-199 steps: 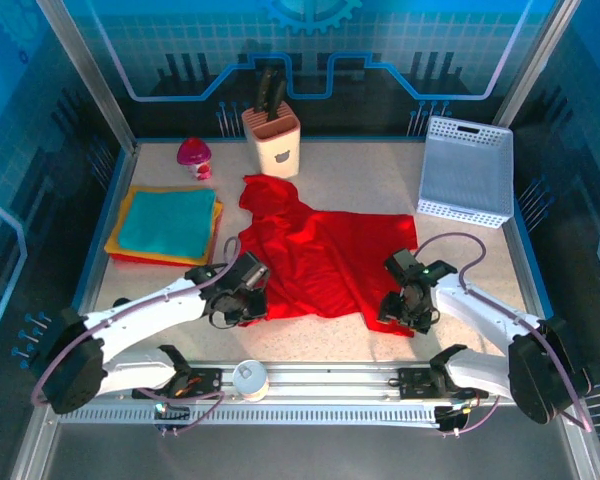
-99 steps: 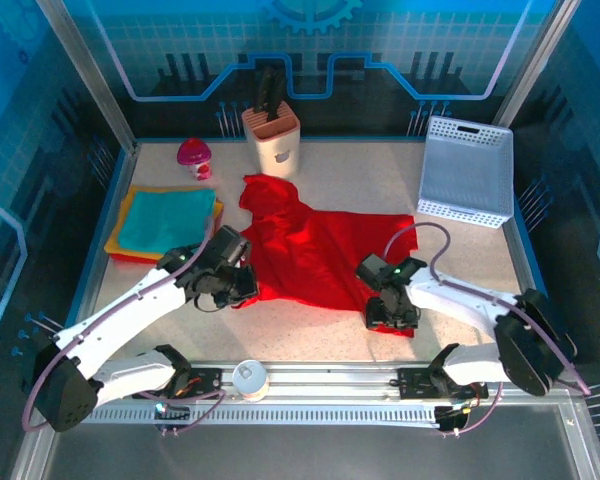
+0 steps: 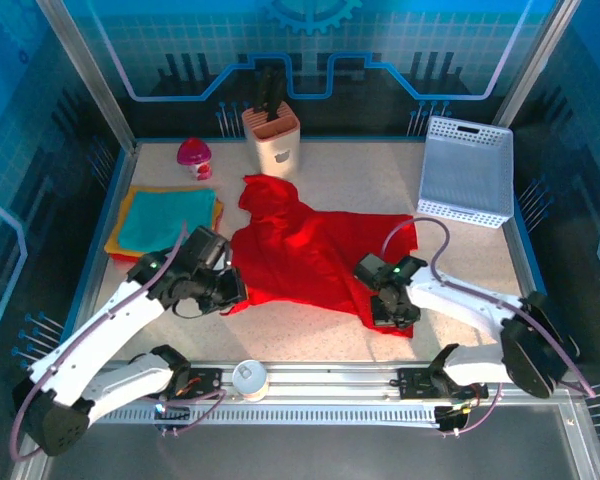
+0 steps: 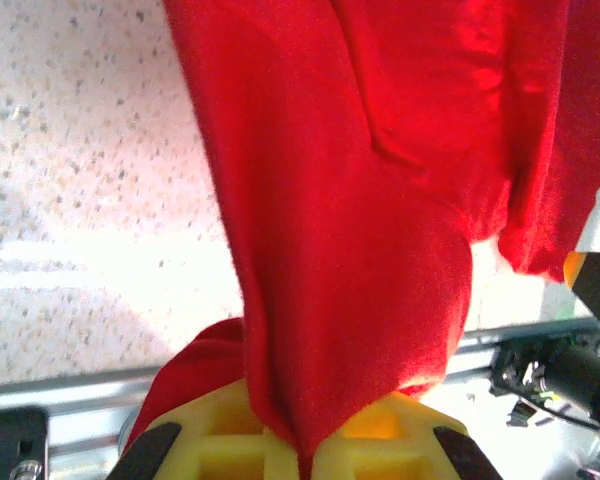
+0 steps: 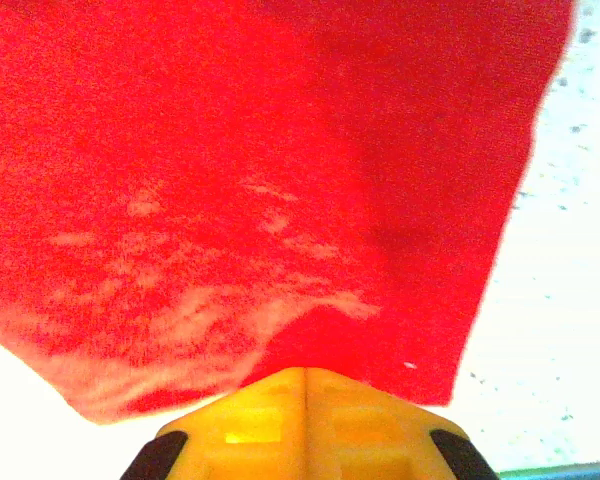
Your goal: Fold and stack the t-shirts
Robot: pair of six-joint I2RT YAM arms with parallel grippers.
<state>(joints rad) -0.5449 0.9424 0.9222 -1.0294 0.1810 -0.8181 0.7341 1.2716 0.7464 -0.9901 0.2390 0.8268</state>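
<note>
My left gripper draws the bunch of the red cloth back to the table's near edge next, straightening the rumpled red cloth, and releases there.
The large red t-shirt [image 3: 310,250] lies rumpled across the middle of the table. My left gripper [image 3: 225,290] is at its near left corner, shut on a bunch of the red cloth [image 4: 350,250], which rises from between the yellow fingers [image 4: 400,435]. My right gripper [image 3: 390,305] sits at the shirt's near right corner, its yellow fingers [image 5: 260,420] pressed together at the edge of the red cloth [image 5: 260,170]. A folded stack with a teal shirt [image 3: 168,220] on top of orange and yellow ones lies at the left.
A white perforated basket [image 3: 467,170] stands at the back right. A knife block [image 3: 272,135] and a pink cup [image 3: 194,158] are at the back. A white round object [image 3: 250,378] sits on the front rail between the arm bases.
My left gripper has moved left and away from the front rail, pulling the shirt's near left corner with it. The right gripper has shifted left and slightly back, holding the near right corner.
</note>
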